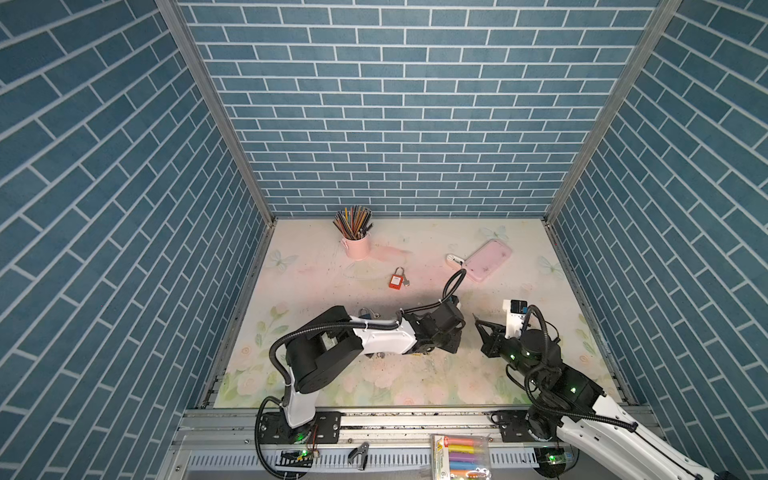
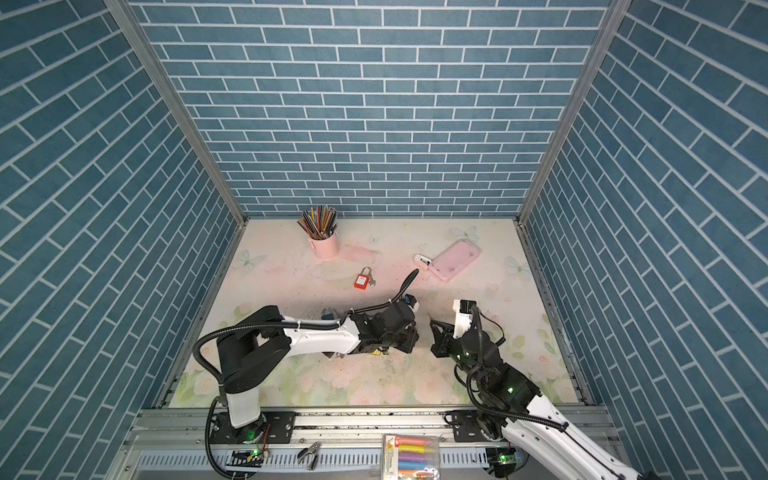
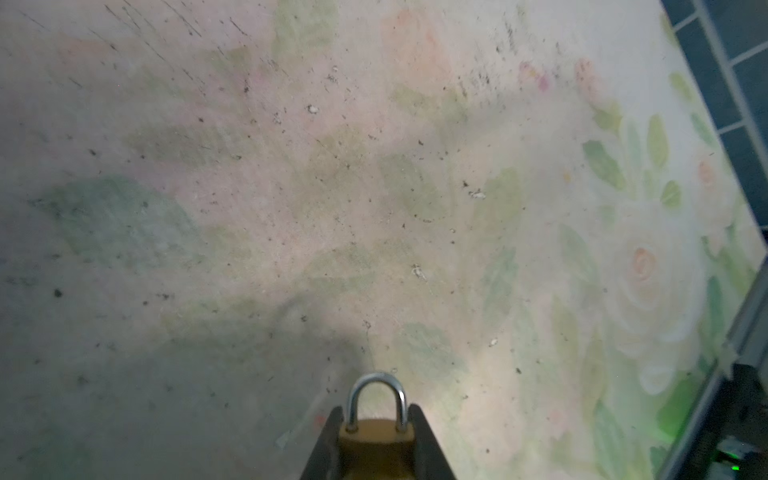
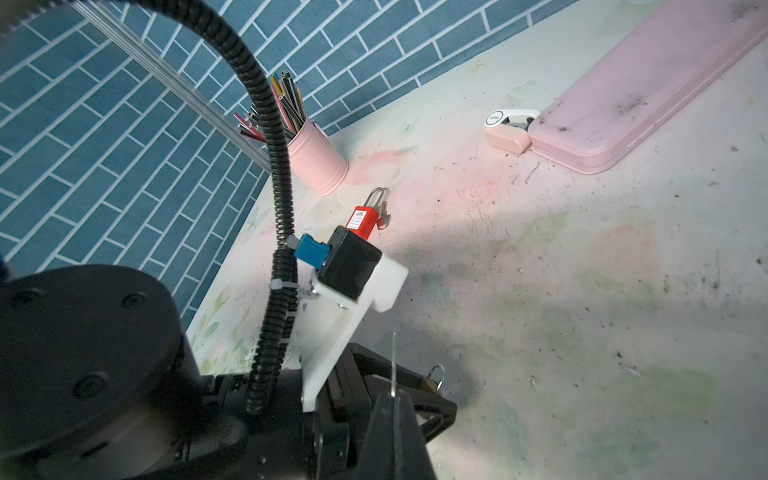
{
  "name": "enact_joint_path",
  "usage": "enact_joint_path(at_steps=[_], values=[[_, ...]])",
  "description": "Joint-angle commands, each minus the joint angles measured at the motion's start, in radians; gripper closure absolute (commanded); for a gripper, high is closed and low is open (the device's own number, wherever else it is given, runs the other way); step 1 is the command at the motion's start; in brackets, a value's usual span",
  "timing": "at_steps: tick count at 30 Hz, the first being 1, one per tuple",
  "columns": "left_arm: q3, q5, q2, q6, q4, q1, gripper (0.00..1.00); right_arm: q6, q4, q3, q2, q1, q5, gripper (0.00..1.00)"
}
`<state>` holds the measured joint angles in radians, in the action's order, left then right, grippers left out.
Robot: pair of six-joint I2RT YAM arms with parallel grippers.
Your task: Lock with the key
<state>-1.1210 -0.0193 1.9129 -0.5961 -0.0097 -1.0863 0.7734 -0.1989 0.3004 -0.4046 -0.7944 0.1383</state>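
I will next lower the key with my right gripper onto bare mat (image 1: pixel 468 340) beside the spot where my left gripper will set down the brass padlock it holds, and let go of the key, because both shackle legs are in the padlock's body.
My left gripper (image 3: pixel 376 409) is shut on a brass padlock (image 3: pixel 376 440), one black finger (image 3: pixel 330 424) on each side of its body. The silver shackle (image 3: pixel 377 386) sticks out past the fingertips, with both legs in the body. The right wrist view shows the same padlock (image 4: pixel 432 383) in that grip, low over the floral mat. My right gripper (image 4: pixel 392 395) is shut on a thin silver key (image 4: pixel 393 361), seen edge-on and sticking out past the fingertips. In both top views the right gripper (image 1: pixel 476 319) (image 2: pixel 432 322) points at the left wrist, a short gap away.
A red padlock (image 1: pixel 396 280) with a key beside it lies mid-table. A pink cup of pencils (image 1: pixel 356 246) stands at the back. A pink case (image 1: pixel 488 259) and a small white device (image 1: pixel 455 259) lie back right. Another padlock (image 1: pixel 365 312) shows behind the left arm.
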Motion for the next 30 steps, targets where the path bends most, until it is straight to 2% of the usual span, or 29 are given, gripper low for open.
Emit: enact_joint_path(at_steps=[1, 7, 10, 14, 18, 22, 26, 30], values=[[-0.026, 0.063, 0.034, 0.054, -0.037, -0.001, 0.98, 0.052, -0.062, -0.017, -0.013, 0.005, -0.019, 1.00], [-0.032, 0.045, 0.065, 0.051, -0.030, 0.000, 0.77, 0.043, -0.017, -0.018, -0.089, 0.008, -0.043, 1.00], [-0.031, 0.052, 0.058, 0.061, -0.032, 0.000, 0.64, 0.042, 0.000, -0.014, -0.126, 0.009, -0.046, 1.00], [0.000, 0.054, 0.025, 0.081, -0.005, 0.006, 0.51, 0.043, 0.014, -0.012, -0.158, 0.017, -0.059, 1.00], [0.024, 0.063, -0.025, 0.088, 0.016, 0.025, 0.47, 0.059, 0.017, -0.013, -0.169, 0.044, -0.085, 1.00], [0.087, 0.133, -0.153, 0.097, 0.056, 0.052, 0.45, 0.078, 0.029, -0.023, -0.170, 0.104, -0.151, 1.00], [0.157, 0.258, -0.328, 0.156, 0.090, 0.099, 0.42, 0.089, 0.083, -0.052, -0.208, 0.201, -0.285, 1.00], [0.248, 0.327, -0.510, 0.243, 0.177, 0.179, 0.38, 0.097, 0.184, -0.087, -0.279, 0.290, -0.424, 1.00]])
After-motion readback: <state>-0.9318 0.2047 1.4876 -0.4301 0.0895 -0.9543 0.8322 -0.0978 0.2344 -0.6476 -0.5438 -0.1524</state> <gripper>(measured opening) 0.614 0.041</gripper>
